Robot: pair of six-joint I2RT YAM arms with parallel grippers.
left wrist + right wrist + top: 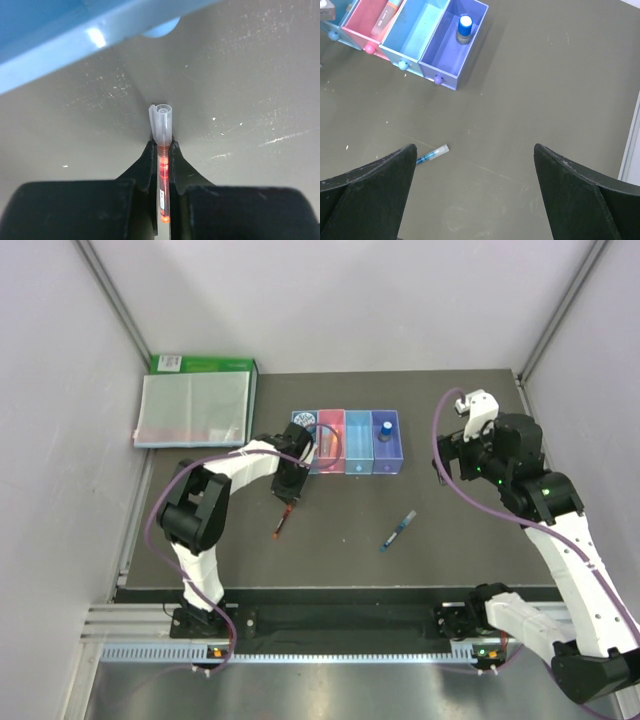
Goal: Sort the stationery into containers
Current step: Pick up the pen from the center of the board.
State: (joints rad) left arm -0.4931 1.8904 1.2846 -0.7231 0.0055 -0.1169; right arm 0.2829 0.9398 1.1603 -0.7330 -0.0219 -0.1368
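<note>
The left gripper will lift the pen outward over the light blue bin next to the purple one and let go of the pen there, because that bin is empty.
My left gripper is shut on the dark red pen, low over the table just in front of the containers. The pen's clear cap sticks out past the fingertips, and its other end trails toward the near side. A blue pen lies loose mid-table and also shows in the right wrist view. My right gripper hangs open and empty above the table right of the bins. A blue-capped bottle stands in the purple bin. An orange highlighter lies in the pink bin.
A clear folder with a green box under it lies at the back left. A grey tape roll sits in the leftmost bin. A blue bin wall fills the top left of the left wrist view.
</note>
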